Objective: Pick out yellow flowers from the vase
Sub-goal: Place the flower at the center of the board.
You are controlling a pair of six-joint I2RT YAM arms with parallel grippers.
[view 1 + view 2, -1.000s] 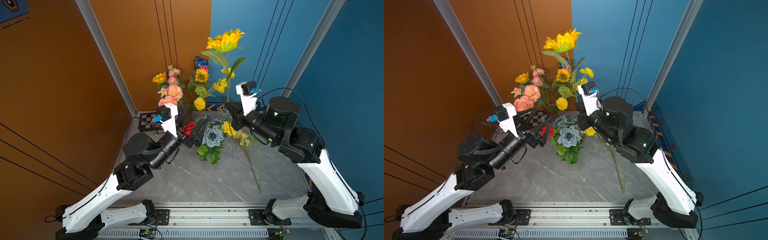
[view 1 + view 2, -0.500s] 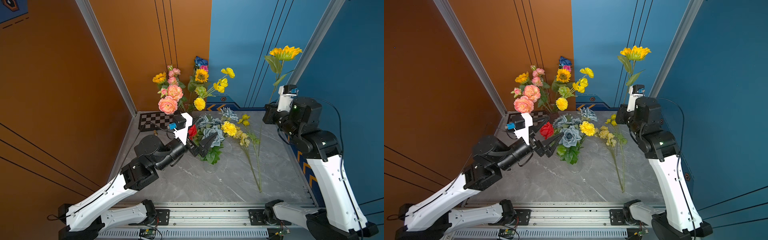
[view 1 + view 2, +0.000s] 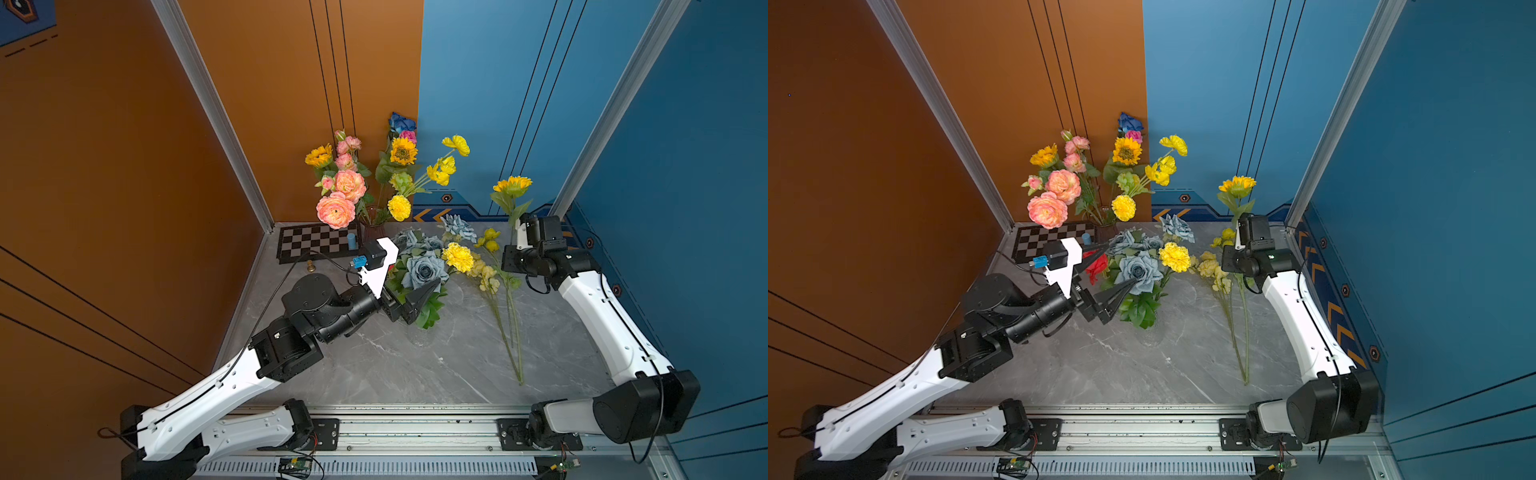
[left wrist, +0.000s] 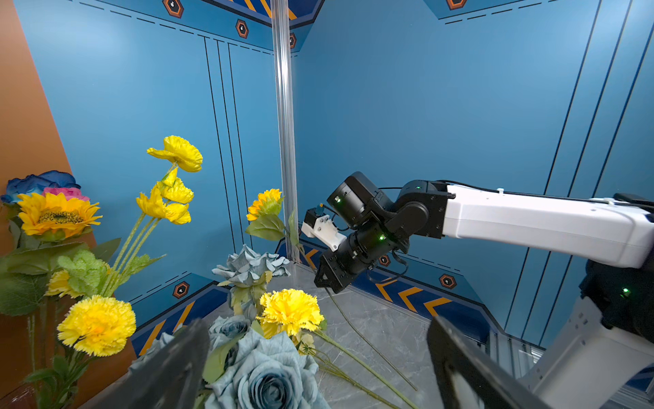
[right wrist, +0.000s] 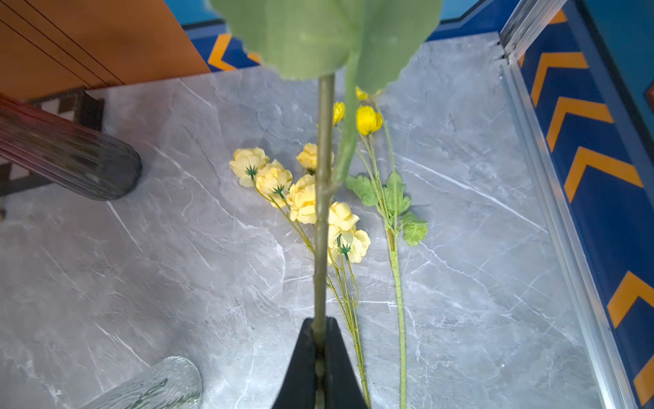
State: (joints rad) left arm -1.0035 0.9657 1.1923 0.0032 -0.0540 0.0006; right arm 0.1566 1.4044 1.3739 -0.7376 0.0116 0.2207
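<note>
My right gripper needs to tilt down and lower the sunflower along the stem of small yellow buds, which lies below the gripper. It should let go beside the other yellow flowers.
My right gripper (image 5: 320,329) is shut on the green stem of a sunflower (image 3: 512,185), held upright near the right wall and clear of the vases. Below it on the table lie a pale-yellow rose cluster (image 5: 304,198) and a stem of small yellow buds (image 5: 368,120). A yellow carnation (image 3: 458,256) leans on the grey-blue roses (image 3: 422,270). The dark vase (image 3: 374,226) at the back holds sunflowers (image 3: 403,151), poppies (image 3: 456,144) and a carnation (image 3: 399,207). My left gripper (image 3: 1106,270) is open, straddling the grey-blue roses.
The grey-blue roses stand in a clear glass vase (image 3: 419,336) mid-table. Peach peonies (image 3: 336,210) fill the dark vase's left side. A chessboard (image 3: 316,243) with a blue cylinder (image 3: 352,241) lies back left. A red flower (image 3: 1096,268) sits by my left wrist.
My right arm carried the sunflower from above the back vase over to the right wall and lowered it. My left arm swung right, towards the grey-blue roses.
</note>
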